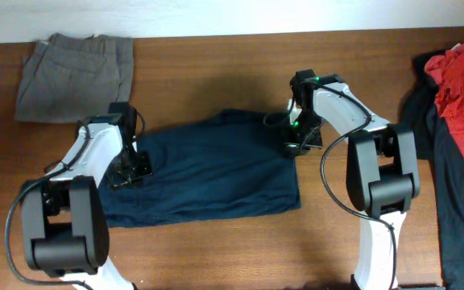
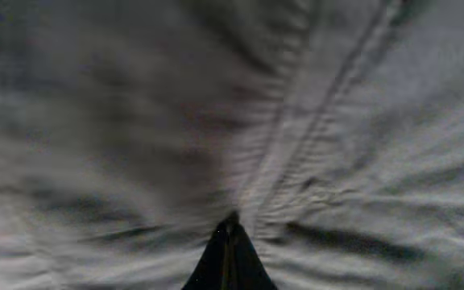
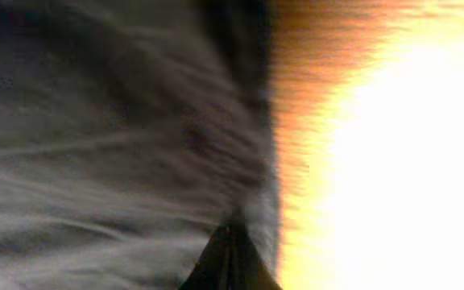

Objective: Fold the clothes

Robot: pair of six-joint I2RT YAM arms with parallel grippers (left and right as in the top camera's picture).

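Observation:
My left gripper should lift off the cloth next, come down again closer to the navy trousers' near edge (image 1: 153,218) and then slide left, because creases are gathering at the gripper's fingers where it presses now.
The dark navy-blue trousers (image 1: 208,173) lie folded flat in the middle of the table. My left gripper (image 1: 127,171) is down on their left edge, jaws shut on the cloth; in the left wrist view (image 2: 230,225) navy fabric (image 2: 216,121) fills the frame. My right gripper (image 1: 296,143) is down on their upper right corner, jaws shut on the cloth edge (image 3: 234,221), with navy fabric (image 3: 119,145) to its left and bright table to its right. Folded grey-khaki trousers (image 1: 72,66) lie at the back left. A red garment (image 1: 461,76) lies on black ones (image 1: 457,201) at the right.
The wooden table (image 1: 216,250) shows bare wood in front of the navy trousers and between them and the pile at the right. A white wall edge (image 1: 216,16) runs along the back.

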